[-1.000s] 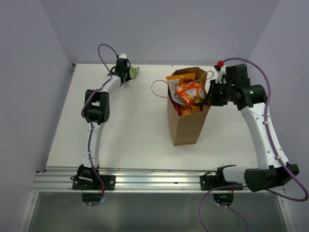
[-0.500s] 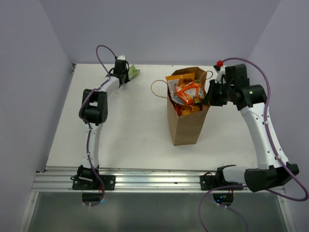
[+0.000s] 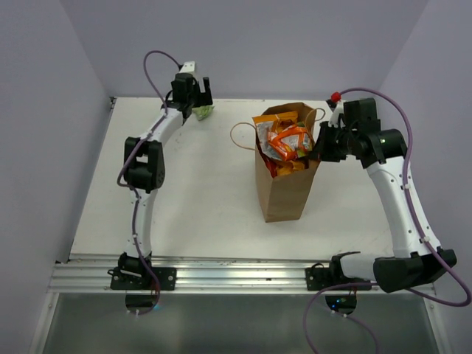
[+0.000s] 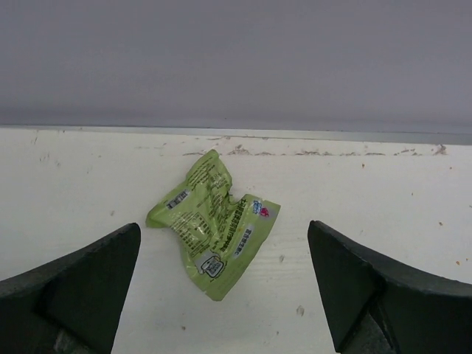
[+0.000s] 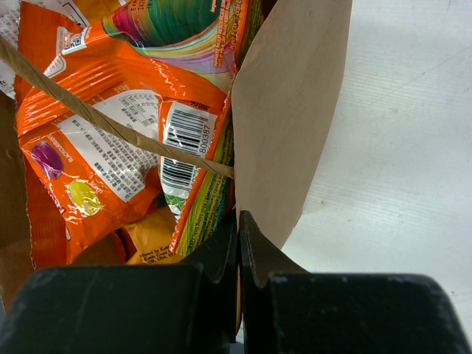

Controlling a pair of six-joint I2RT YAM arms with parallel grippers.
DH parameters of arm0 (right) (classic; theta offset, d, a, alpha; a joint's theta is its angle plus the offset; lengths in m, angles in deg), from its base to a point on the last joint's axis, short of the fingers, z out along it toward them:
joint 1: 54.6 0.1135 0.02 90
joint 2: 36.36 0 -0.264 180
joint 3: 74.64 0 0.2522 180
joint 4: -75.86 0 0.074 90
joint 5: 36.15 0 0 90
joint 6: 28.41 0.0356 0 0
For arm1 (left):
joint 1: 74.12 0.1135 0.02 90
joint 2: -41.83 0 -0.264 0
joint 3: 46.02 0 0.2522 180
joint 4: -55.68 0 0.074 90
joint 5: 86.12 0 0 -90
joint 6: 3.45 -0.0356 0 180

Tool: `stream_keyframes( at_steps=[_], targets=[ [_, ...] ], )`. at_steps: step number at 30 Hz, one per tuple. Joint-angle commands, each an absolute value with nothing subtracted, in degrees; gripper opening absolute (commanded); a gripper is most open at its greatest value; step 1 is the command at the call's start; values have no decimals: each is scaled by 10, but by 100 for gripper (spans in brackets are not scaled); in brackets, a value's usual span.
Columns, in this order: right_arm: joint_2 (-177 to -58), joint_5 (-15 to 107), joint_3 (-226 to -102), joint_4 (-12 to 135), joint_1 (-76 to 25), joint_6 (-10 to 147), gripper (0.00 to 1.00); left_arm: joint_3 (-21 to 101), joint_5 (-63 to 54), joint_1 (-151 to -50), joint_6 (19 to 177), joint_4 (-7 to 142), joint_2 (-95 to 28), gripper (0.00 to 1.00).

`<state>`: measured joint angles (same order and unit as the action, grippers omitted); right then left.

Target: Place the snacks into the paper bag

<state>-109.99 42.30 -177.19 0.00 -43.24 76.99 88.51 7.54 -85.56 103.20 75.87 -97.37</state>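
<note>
My left gripper lowers its wide-open fingers astride the near half of the green packet (image 3: pixel 203 112) next and closes them, since the packet lies flat on the tabletop below.
The brown paper bag (image 3: pixel 286 188) stands upright mid-table, stuffed with orange and colourful snacks (image 3: pixel 284 141). My right gripper (image 3: pixel 318 153) is shut on the bag's right rim (image 5: pixel 291 110); the wall is pinched between the jaws, with orange packets (image 5: pixel 110 140) inside to the left. A small crumpled green packet (image 4: pixel 212 221) lies flat on the table near the back wall, also seen in the top view as the green packet (image 3: pixel 203 112). My left gripper (image 4: pixel 225 284) hovers just short of it with its jaws wide open and nothing between them.
The bag's loop handles (image 3: pixel 243 133) stick out to the left and right. The back wall (image 4: pixel 236 59) rises right behind the green packet. White table (image 3: pixel 199 192) lies bare between the left arm and the bag.
The left gripper has gone from shut to wide open and lifted slightly off the green packet, which stays on the table. The right arm and bag have not moved.
</note>
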Motion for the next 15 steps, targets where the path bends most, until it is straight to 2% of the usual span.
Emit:
stream_keyframes(
  at_steps=[1, 15],
  targets=[
    [-1113, 406, -1782, -9, -425, 776, 0, 921, 78, -862, 1012, 732, -1006, 100],
    [-1120, 413, -1820, -37, -420, 786, 0, 953, 87, -858, 1003, 707, -1106, 100]
  ],
)
